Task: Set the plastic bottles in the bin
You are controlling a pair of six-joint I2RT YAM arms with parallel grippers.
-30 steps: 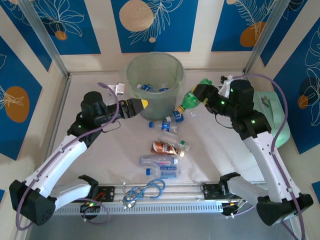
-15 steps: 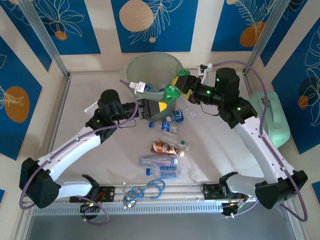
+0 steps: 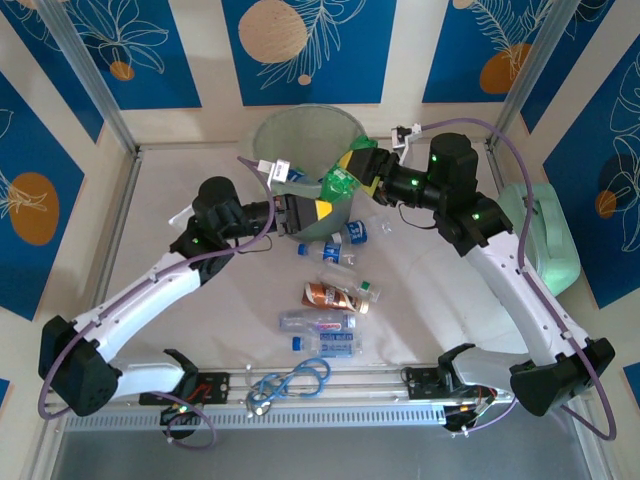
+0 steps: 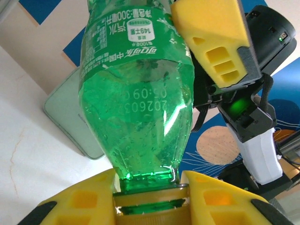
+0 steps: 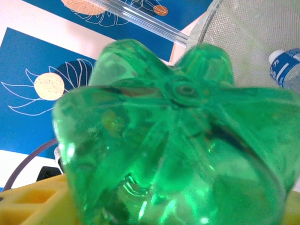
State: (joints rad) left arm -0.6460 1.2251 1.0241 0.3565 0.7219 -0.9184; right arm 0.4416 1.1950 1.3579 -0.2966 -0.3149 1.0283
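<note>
The green bottle (image 3: 340, 182) still hangs at the bin's rim. My left gripper needs to move it outward over the opening of the bin to release it.
A green bottle (image 3: 340, 182) hangs at the front rim of the pale-green bin (image 3: 270, 130), held from both ends. My left gripper (image 3: 320, 208) is shut on its neck, just above the cap (image 4: 150, 206). My right gripper (image 3: 360, 172) is shut on its upper body near the base; one of its yellow fingers (image 4: 211, 42) presses the label. The bottle's base (image 5: 178, 140) is right in front of the right wrist camera. Several bottles lie inside the bin (image 5: 253, 28), one of them with a blue label (image 5: 287, 65).
Loose bottles lie on the table in front of the bin: five clear ones and a brown-orange one (image 3: 335, 295). A blue cable (image 3: 295, 382) is coiled at the near edge. A mint-green case (image 3: 545, 235) sits at the right.
The right gripper carried the green bottle leftward to the bin's front rim. The left arm swung right and closed on the bottle's neck. Little has moved in the last half second.
</note>
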